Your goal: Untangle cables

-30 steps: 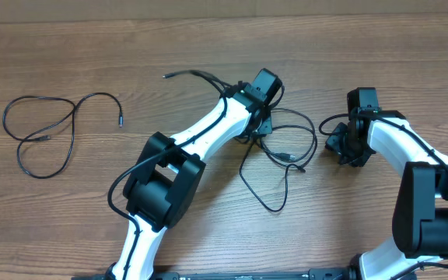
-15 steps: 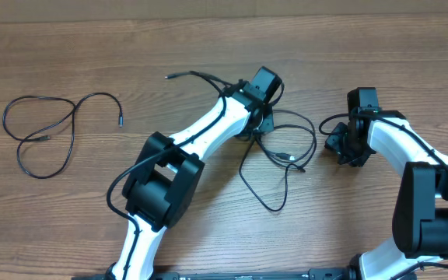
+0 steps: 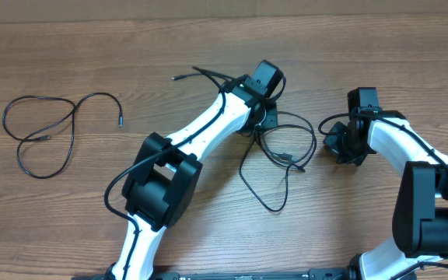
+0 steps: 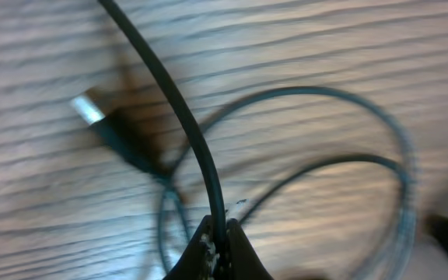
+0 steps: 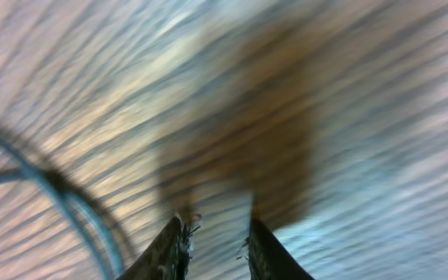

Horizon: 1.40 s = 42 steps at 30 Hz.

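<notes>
Next, my left gripper moves up, to the left in the overhead view, then down over the bare wood to release the cable clear of the tangle.
A tangle of thin black cables point(image 3: 286, 148) lies at the table's middle, with one loop trailing toward the front. My left gripper point(image 3: 261, 118) is at the tangle's far left side, shut on one black cable point(image 4: 201, 148) that runs up from its tips point(image 4: 220, 231). A plug with a metal end point(image 4: 92, 113) lies on the wood beyond it. My right gripper point(image 3: 347, 145) rests on the table just right of the tangle. Its jaws point(image 5: 216, 227) stand apart over bare wood with nothing between them, and a cable loop point(image 5: 61, 194) curves past on their left.
A separate black cable point(image 3: 45, 132) lies looped at the far left of the wooden table point(image 3: 208, 39). A loose cable end point(image 3: 179, 78) sticks out left of my left gripper. The right arm's base point(image 3: 434, 210) fills the front right corner.
My left gripper closed on the cable and shifted slightly to the right and away, dragging the loose end with it. The right gripper's jaws narrowed; that arm stayed in place.
</notes>
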Available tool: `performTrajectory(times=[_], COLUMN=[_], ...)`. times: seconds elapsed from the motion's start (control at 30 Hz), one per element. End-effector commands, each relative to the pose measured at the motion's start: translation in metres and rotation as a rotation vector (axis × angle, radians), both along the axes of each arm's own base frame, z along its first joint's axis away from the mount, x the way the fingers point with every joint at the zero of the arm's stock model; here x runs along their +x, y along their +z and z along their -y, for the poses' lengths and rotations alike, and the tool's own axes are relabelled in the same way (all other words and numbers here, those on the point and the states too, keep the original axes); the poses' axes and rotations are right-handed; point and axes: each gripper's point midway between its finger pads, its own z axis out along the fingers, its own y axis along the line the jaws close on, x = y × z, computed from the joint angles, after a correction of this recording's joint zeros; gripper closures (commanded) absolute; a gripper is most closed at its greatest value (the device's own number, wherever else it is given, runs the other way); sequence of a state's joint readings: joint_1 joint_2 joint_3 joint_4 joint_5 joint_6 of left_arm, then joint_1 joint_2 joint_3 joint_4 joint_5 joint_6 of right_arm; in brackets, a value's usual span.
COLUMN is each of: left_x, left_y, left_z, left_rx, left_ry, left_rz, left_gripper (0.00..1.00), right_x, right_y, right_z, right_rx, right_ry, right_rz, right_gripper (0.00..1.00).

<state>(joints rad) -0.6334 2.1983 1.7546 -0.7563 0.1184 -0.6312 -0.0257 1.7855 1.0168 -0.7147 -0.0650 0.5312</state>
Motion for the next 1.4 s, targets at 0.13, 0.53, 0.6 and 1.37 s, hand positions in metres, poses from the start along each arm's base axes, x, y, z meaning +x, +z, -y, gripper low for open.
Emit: performTrajectory(times=[0.13, 0.53, 0.6, 1.37], left_x=[0.028, 0.011, 0.014, -0.015], left_y=[0.220, 0.387, 0.394, 0.483], left_z=[0.009, -0.049, -0.066, -0.239], left_rx=[-0.237, -0.201, -0.141, 0.260], left_ry=[-0.151, -0.096, -0.024, 0.637], left_rz=[0.453, 0.931, 0.962, 1.161], left_gripper=[0.96, 0.96, 0.96, 0.96], right_x=[-0.003, 0.017, 0.017, 0.013], right_y=[0.010, 0.036, 0.030, 0.007], right_z=[-0.059, -0.086, -0.077, -0.029], right_rx=[0.325, 0.494, 0.433, 0.149], right_ry=[0.270, 0.333, 0.322, 0.182], right_rz=[0.061, 0.175, 0.163, 0.070], right_gripper=[0.75, 0.61, 0.60, 0.60])
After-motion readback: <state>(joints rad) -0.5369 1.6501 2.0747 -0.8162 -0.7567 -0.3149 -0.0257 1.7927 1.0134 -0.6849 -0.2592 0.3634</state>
